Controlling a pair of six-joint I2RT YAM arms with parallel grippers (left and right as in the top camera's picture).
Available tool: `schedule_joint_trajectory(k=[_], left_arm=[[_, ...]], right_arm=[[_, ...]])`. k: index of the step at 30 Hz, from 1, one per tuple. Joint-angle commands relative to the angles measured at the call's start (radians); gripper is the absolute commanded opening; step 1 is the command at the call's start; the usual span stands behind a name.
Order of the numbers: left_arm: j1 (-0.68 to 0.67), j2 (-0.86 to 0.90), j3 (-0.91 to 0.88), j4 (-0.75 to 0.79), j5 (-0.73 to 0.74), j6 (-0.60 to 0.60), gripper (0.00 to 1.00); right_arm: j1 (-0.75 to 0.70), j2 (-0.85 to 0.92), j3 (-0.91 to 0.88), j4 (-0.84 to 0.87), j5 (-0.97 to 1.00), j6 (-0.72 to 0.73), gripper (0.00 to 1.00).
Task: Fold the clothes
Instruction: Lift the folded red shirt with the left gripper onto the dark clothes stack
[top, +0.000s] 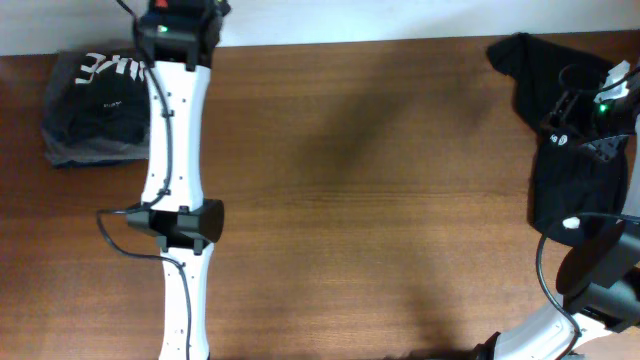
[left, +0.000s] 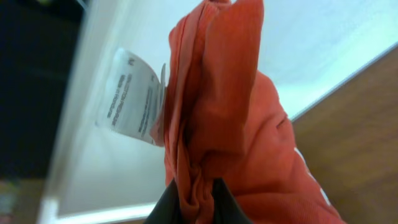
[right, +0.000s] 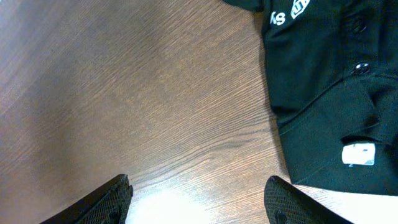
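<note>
My left gripper swings left in the overhead view next. It then lowers onto the folded dark garment (top: 97, 103) and lets go of the red garment, since folded clothing lies there.
My left gripper (left: 196, 202) is shut on a bunched fold of an orange-red garment (left: 230, 106) with a white care label (left: 130, 96). The cloth hangs in front of the camera over the table's far edge. In the overhead view this gripper (top: 183, 12) is at the far left edge of the table. My right gripper (right: 202, 202) is open and empty above bare wood, just left of a crumpled black garment with white print (right: 329, 81). That black garment (top: 565, 170) lies at the table's right side, under the right gripper (top: 578, 100).
A folded dark garment with white lettering (top: 95, 105) lies at the far left corner. The left arm (top: 178, 200) stretches from the front edge to the back. The wooden table (top: 380, 200) has a white wall beyond its far edge.
</note>
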Motion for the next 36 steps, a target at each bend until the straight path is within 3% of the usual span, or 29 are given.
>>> schedule_joint_trajectory(k=[1,6,12,21,26,36], left_arm=[[0.065,-0.047,0.025,0.047,0.118,0.263,0.0],[0.171,-0.047,0.023,0.048,0.245,0.419,0.0],[0.364,-0.047,0.013,0.076,0.63,0.474,0.0],[0.566,-0.045,-0.059,0.111,0.941,0.585,0.0],[0.593,-0.043,-0.13,0.145,0.988,0.659,0.0],[0.589,-0.043,-0.276,0.37,1.004,0.734,0.0]], right_arm=[[0.02,-0.006,0.01,-0.013,-0.005,0.0,0.73],[0.035,-0.006,0.01,-0.025,0.005,0.0,0.73],[0.047,-0.006,0.01,-0.033,0.005,0.0,0.73],[0.07,-0.006,0.01,-0.056,0.005,-0.003,0.73],[0.082,-0.006,0.01,-0.072,0.005,-0.003,0.73],[0.094,-0.006,0.01,-0.14,0.004,-0.003,0.72]])
